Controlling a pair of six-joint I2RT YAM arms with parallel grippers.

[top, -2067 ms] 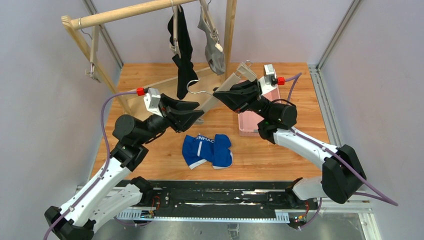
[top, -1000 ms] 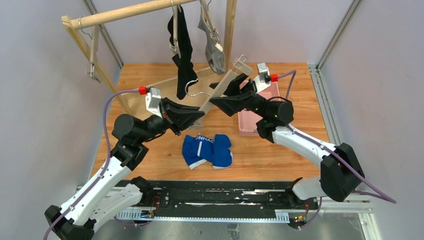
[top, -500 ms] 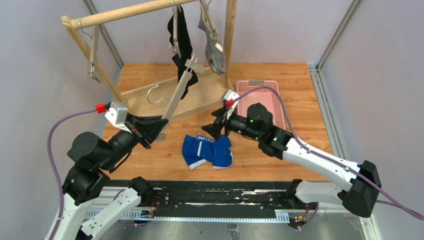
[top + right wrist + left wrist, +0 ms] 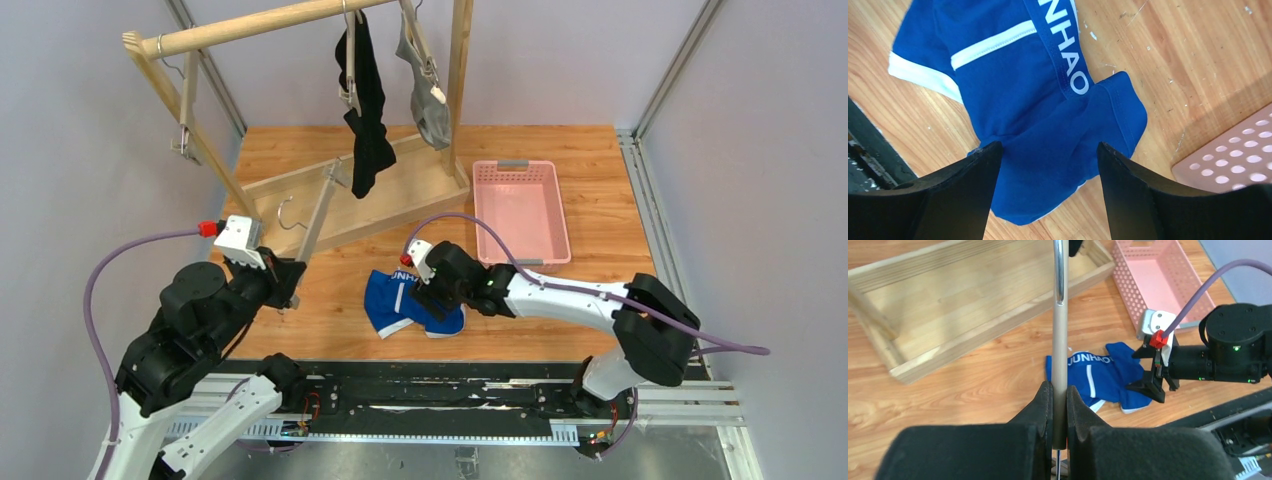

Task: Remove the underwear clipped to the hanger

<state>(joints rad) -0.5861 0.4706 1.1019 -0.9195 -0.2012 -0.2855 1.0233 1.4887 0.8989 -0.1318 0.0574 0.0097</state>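
My right gripper moves down onto the bunched blue cloth (image 4: 425, 308) beside the lettering's end and closes next, since its open fingers already straddle that part.
The blue underwear (image 4: 415, 303) with white lettering lies crumpled on the table near the front. My right gripper (image 4: 425, 293) hangs open just above it, and its fingers straddle the blue cloth (image 4: 1038, 100) in the right wrist view. My left gripper (image 4: 288, 280) is shut on the bar of a bare hanger (image 4: 315, 215), which it holds tilted above the table at the left. The bar (image 4: 1060, 340) runs up between the left fingers. Black underwear (image 4: 365, 100) and grey underwear (image 4: 428, 95) hang clipped to hangers on the wooden rail (image 4: 250, 25).
A pink basket (image 4: 520, 210) stands on the table to the right of the rack. The rack's wooden base frame (image 4: 400, 190) lies across the back. One more bare hanger (image 4: 187, 110) hangs at the rail's left end. Metal posts border both sides.
My right gripper has left the middle of the hanger's bar and come down over the blue underwear. The left arm has drawn the hanger left and towards the near edge.
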